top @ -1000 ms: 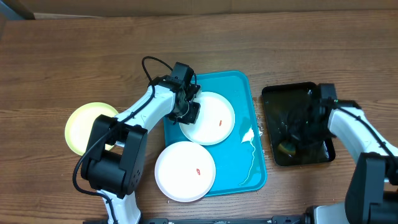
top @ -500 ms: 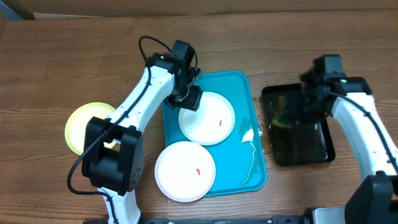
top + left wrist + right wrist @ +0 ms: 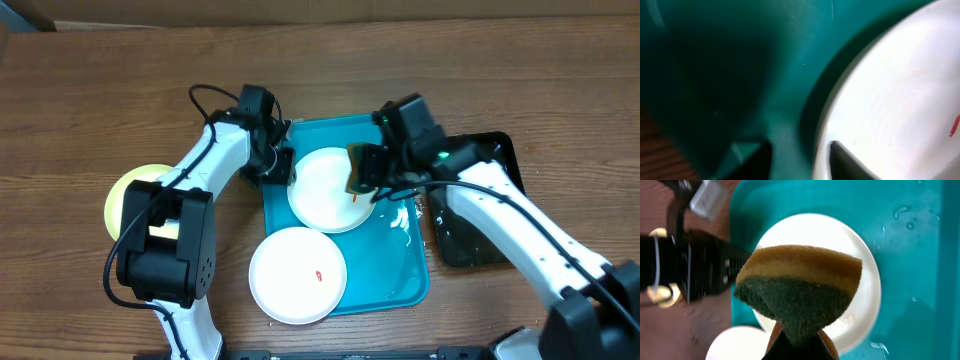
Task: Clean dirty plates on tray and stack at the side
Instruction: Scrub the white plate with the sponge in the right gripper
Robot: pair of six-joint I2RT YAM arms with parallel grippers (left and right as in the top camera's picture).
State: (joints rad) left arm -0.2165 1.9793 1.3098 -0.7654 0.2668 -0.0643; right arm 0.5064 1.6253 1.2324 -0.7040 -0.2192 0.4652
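My right gripper next moves down to wipe the far plate's red speck, then moves over the glossy black tray (image 3: pixel 463 228), goes down and releases the sponge.
The cyan tray (image 3: pixel 400 262) holds two white plates. The far plate (image 3: pixel 322 195) and the near plate (image 3: pixel 297 275) each bear a red speck. A yellow-rimmed plate (image 3: pixel 135 200) lies on the table at the left. My right gripper (image 3: pixel 375 175) is shut on a yellow-and-green sponge (image 3: pixel 800 282) well above the far plate (image 3: pixel 862 305). My left gripper (image 3: pixel 278 165) is open at that plate's left edge. In the left wrist view its fingers (image 3: pixel 800 161) straddle the plate's rim (image 3: pixel 900 100), one over the tray (image 3: pixel 790 60).
A glossy black tray (image 3: pixel 490 235) lies right of the cyan tray, partly under my right arm. Water drops sit on the cyan tray's right part (image 3: pixel 905 215). The near plate overhangs the cyan tray's front left corner. My left arm (image 3: pixel 690 270) lies close to the sponge.
My right arm has swung left from the black tray, carrying the sponge over the far white plate. My left gripper has shifted left to the plate's left edge.
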